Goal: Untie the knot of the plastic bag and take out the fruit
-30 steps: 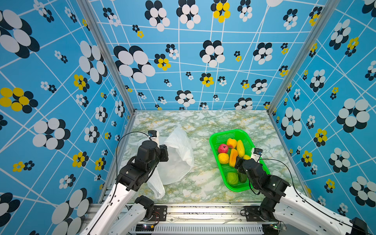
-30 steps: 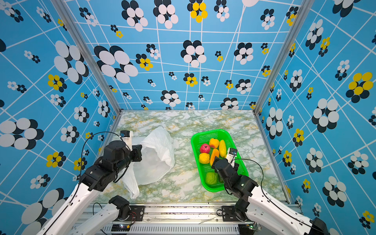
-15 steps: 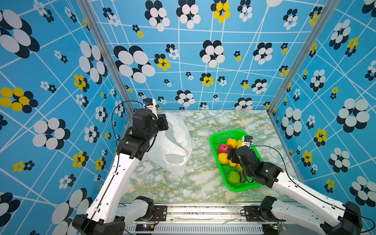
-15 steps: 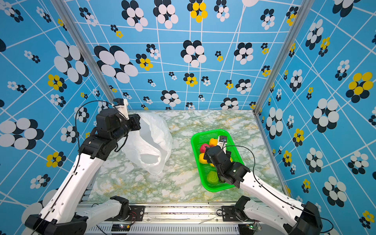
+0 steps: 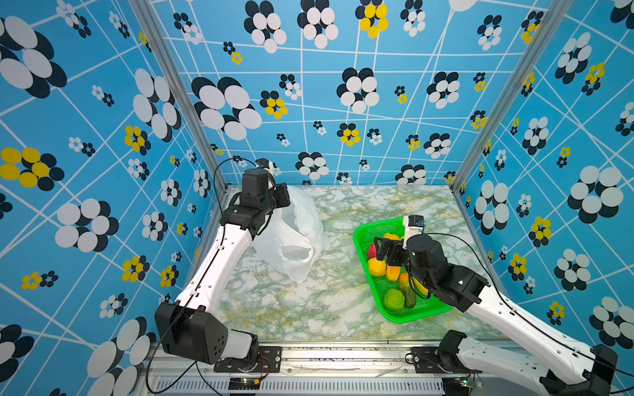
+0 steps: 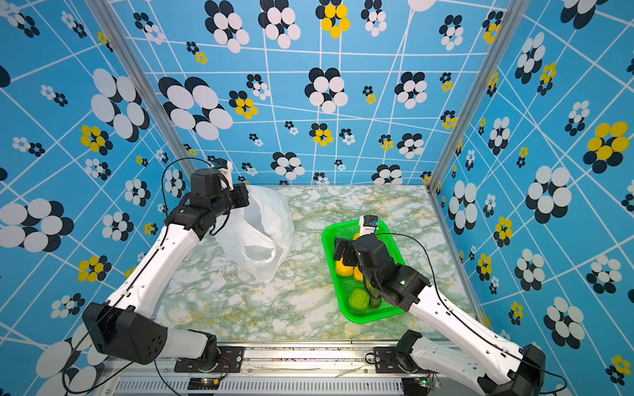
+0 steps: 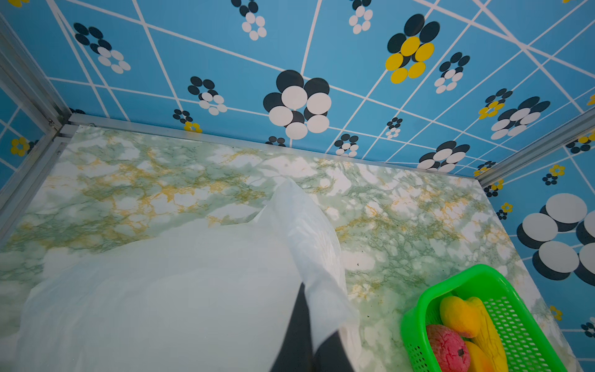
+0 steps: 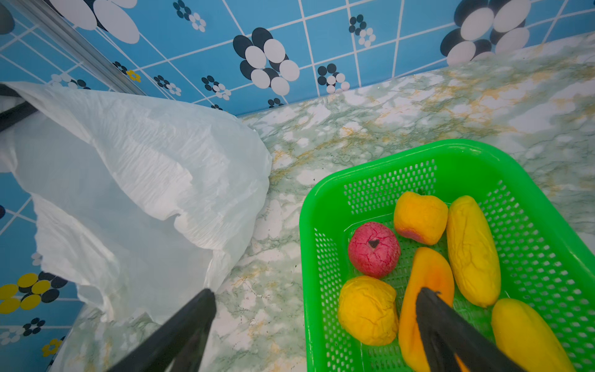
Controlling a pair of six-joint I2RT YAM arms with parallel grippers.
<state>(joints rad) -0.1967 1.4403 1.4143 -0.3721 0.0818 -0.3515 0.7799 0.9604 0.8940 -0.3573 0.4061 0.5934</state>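
Observation:
The fruit is in the basket [image 5: 377, 227]. So my left gripper will next lower the fold down toward the marble tabletop under the bag [image 5: 297, 236] and let go.
The white plastic bag [image 5: 297, 236] [image 6: 262, 233] hangs limp over the far left of the table, its lower end near the marble top. My left gripper [image 5: 282, 199] [image 7: 314, 322] is shut on a fold of the bag's upper edge [image 7: 309, 244]. The knot is out of view. The fruit lies in the green basket [image 5: 377, 227] [image 8: 386, 161]: a red one [image 8: 373, 249], a round yellow one [image 8: 367, 310], and several elongated yellow and orange ones. My right gripper [image 5: 381, 248] [image 8: 317, 293] is open above the basket's left rim and holds nothing.
Patterned walls close in the back, left and right; the left gripper is near the back left corner post [image 5: 192, 113]. A green fruit [image 5: 394, 299] lies at the basket's near end. Bare marble table [image 5: 308, 308] lies between bag and basket.
The left arm has risen and swung toward the back left corner, lifting the bag off the table. The right gripper has moved from over the basket's middle to its left rim, staying open.

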